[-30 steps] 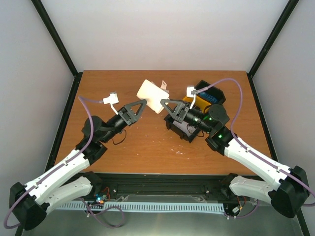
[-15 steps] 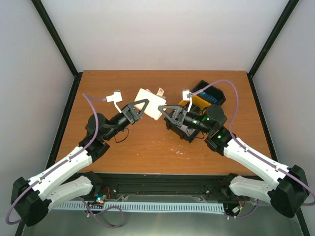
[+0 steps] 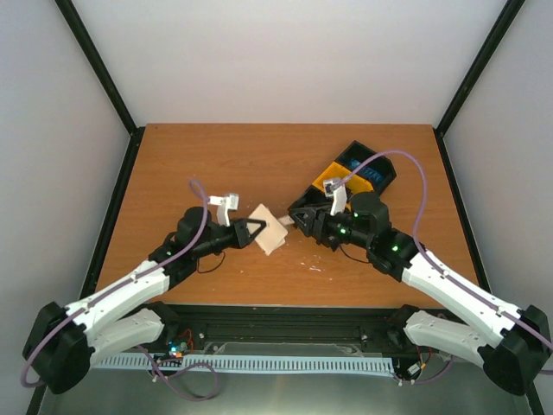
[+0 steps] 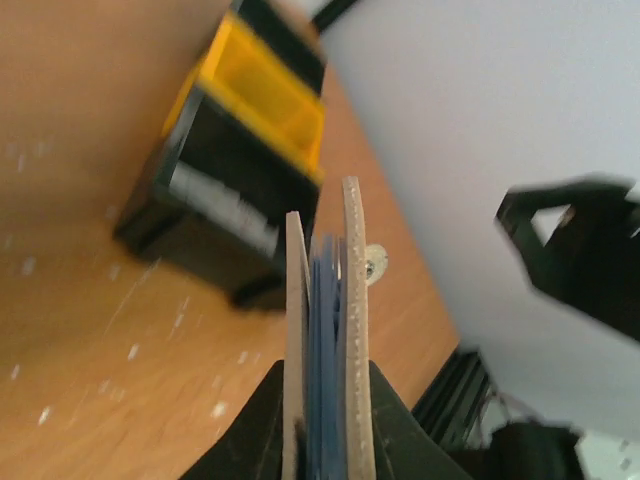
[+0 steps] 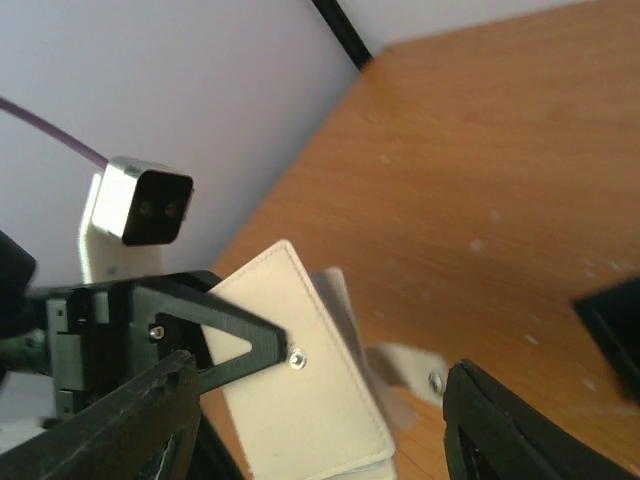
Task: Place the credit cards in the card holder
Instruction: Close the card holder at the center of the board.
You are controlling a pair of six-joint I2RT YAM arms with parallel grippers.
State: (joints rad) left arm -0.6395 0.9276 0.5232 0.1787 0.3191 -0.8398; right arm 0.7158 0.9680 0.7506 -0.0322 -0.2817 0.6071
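Observation:
The card holder (image 3: 273, 233) is hanging above the table with blue cards inside, so my left gripper will next lower it back toward the bare front tabletop and let it go.
The cream card holder (image 3: 273, 233) hangs well above the table near its front middle, pinched at its left edge by my left gripper (image 3: 259, 230). In the left wrist view the card holder (image 4: 353, 290) stands edge-on between the fingers, with blue credit cards (image 4: 325, 330) between its two leaves; my left gripper (image 4: 326, 405) is shut on it. My right gripper (image 3: 299, 220) sits just right of the holder, open. In the right wrist view the card holder (image 5: 300, 410) shows its face and snap, its flap (image 5: 415, 368) loose, between my right gripper's (image 5: 322, 372) spread fingers, which do not touch it.
A black-and-yellow three-compartment tray (image 3: 356, 175) stands behind my right arm at the right of the table, also seen as the tray (image 4: 235, 150). Black frame posts rise at the table's back corners. The left wrist camera block (image 5: 137, 207) is close to my right gripper.
Both arms came down and toward the near middle with the holder. My left gripper closed on the holder; my right gripper let go of it and opened.

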